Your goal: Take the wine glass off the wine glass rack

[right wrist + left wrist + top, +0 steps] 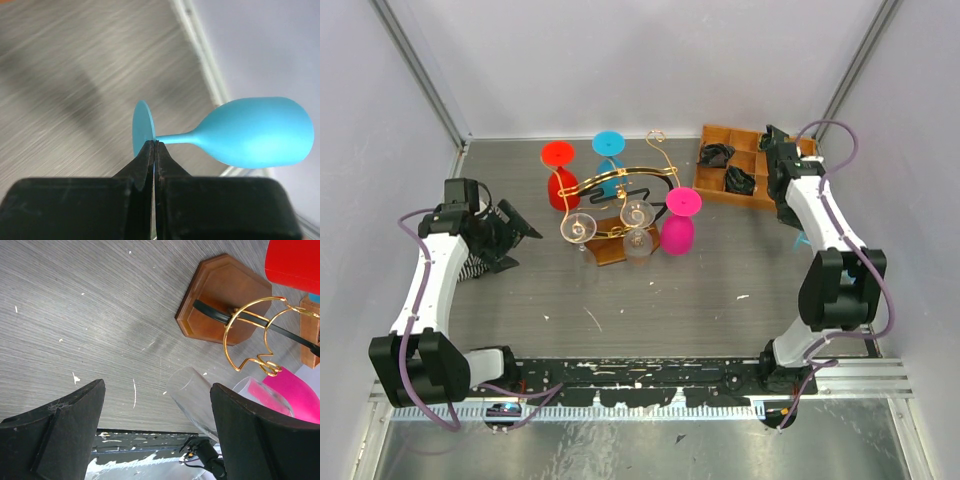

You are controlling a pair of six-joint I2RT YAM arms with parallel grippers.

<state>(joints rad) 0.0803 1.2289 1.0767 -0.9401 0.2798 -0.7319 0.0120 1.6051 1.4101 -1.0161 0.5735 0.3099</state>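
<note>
Next, my right gripper lowers beside the tray's near edge and turns until the glass's foot faces down onto bare table (782, 237), since the glass lies sideways.
The wine glass rack (620, 188) is a gold wire stand with a black band on a brown wooden base (612, 250) at mid-table. Clear wine glasses (580, 228) hang from it upside down. Red (560, 178), blue (610, 160) and pink (678, 222) glasses hang upside down from it too. My left gripper (517, 235) is open and empty, left of the rack. In the left wrist view (157, 386) a clear glass (197, 400) lies ahead by the right finger (260, 435), below the rack (250, 335). My right gripper (154, 145) is shut on the foot of a light blue wine glass (250, 132), which lies sideways; a sliver of it shows in the top view (803, 240).
An orange-brown compartmented wooden tray (755, 140) with black items stands at the back right, by the right wrist. The enclosure's walls and metal frame rails border the table on all sides. A black rail runs along the near edge (650, 375).
</note>
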